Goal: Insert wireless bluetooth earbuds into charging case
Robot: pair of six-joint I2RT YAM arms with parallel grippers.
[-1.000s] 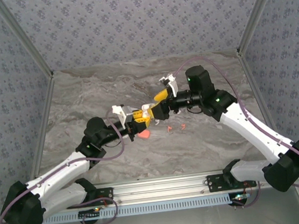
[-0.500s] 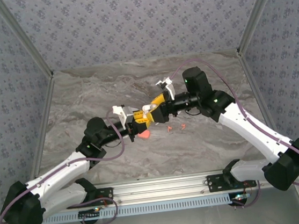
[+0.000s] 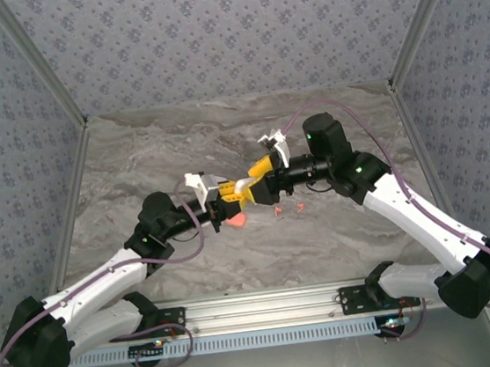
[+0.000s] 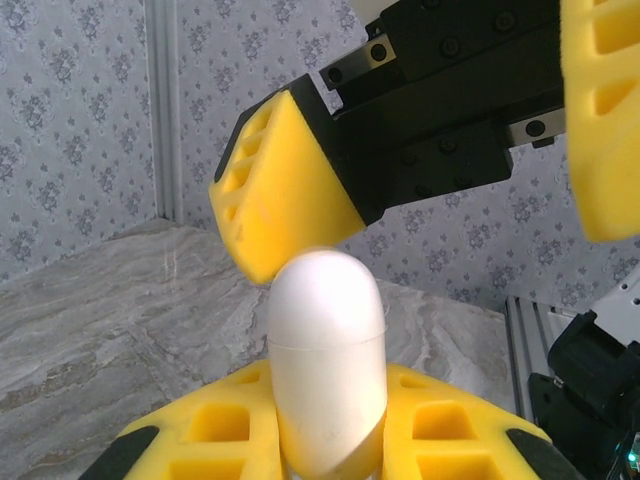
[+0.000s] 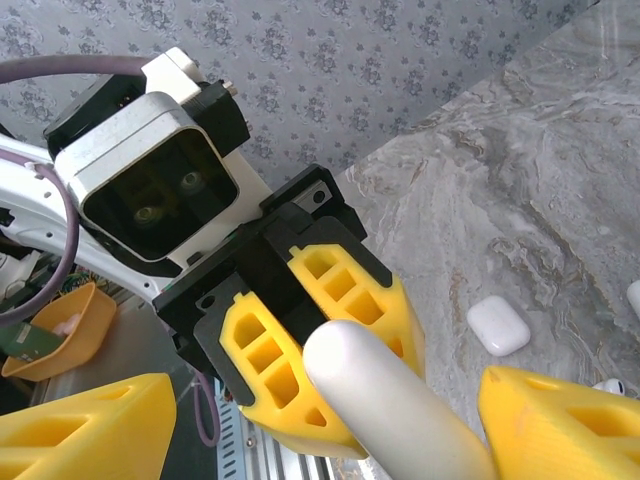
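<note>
My left gripper needs to move the closed case outward and down onto the bare marble there and let go of it, because that spot is clear.
My left gripper (image 3: 230,199) is shut on a white charging case (image 4: 326,355), which stands closed and upright out of its yellow fingers (image 4: 200,440). My right gripper (image 3: 258,185) is open and faces it. One of its yellow fingers (image 4: 285,190) sits right at the case's top, the other (image 4: 603,110) well off to the side. In the right wrist view the white case (image 5: 400,410) points up between the spread fingers (image 5: 90,430). Two coral earbuds (image 3: 276,211) (image 3: 301,205) lie on the table beside a coral case (image 3: 238,222).
Another white case (image 5: 498,325) lies on the marble table, with white earbuds (image 5: 612,385) near it at the view's right edge. An orange bin (image 5: 60,330) sits beyond the front rail. Patterned walls close in the table on three sides.
My right gripper has moved slightly toward the front and now has its open fingers around the held white case. The left arm has stayed put.
</note>
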